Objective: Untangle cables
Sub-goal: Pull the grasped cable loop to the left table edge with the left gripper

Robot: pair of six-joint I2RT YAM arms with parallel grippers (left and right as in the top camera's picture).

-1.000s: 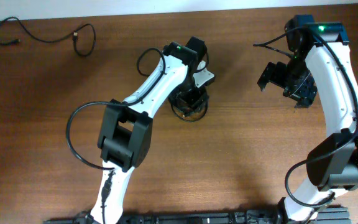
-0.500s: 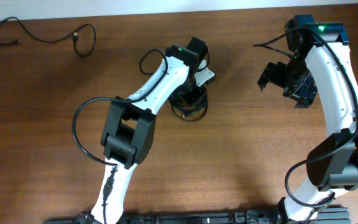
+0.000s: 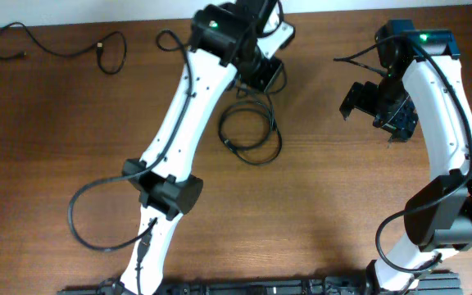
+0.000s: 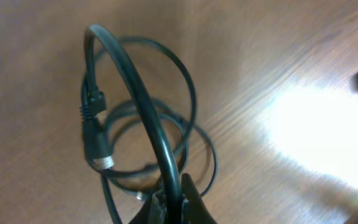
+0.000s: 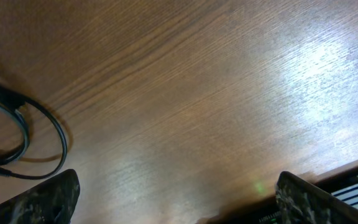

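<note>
I need my left gripper to move its piece of cable point(image 4: 143, 106) left in the overhead view, lower it to bare wood beside the separate cable, clear of the bundle's loops, then release it.
A bundle of thin black cables point(image 3: 251, 135) lies in loose loops on the wooden table at the centre. My left gripper point(image 3: 262, 74) is raised over the far side of the table, shut on one strand of that bundle. In the left wrist view, the strand point(image 4: 143, 106) arches up from the loops into the shut left gripper point(image 4: 171, 194), and a plug connector point(image 4: 97, 146) hangs at the left. A separate cable point(image 3: 56, 45) lies at the far left. My right gripper point(image 3: 369, 102) stands open to the right, holding nothing. In its wrist view, the right gripper point(image 5: 176, 182) is wide apart, with a cable loop point(image 5: 58, 140) at the left edge.
The brown wooden table point(image 3: 342, 205) carries both arms. A dark rail point(image 3: 260, 288) runs along the near edge. Thicker black wires point(image 3: 84, 217) loop from the left arm's base, and similar ones hang by the right arm point(image 3: 388, 246).
My left gripper has shut on a strand and swung up toward the far edge, drawing the tight coil out into wider loops. The right arm has not moved.
</note>
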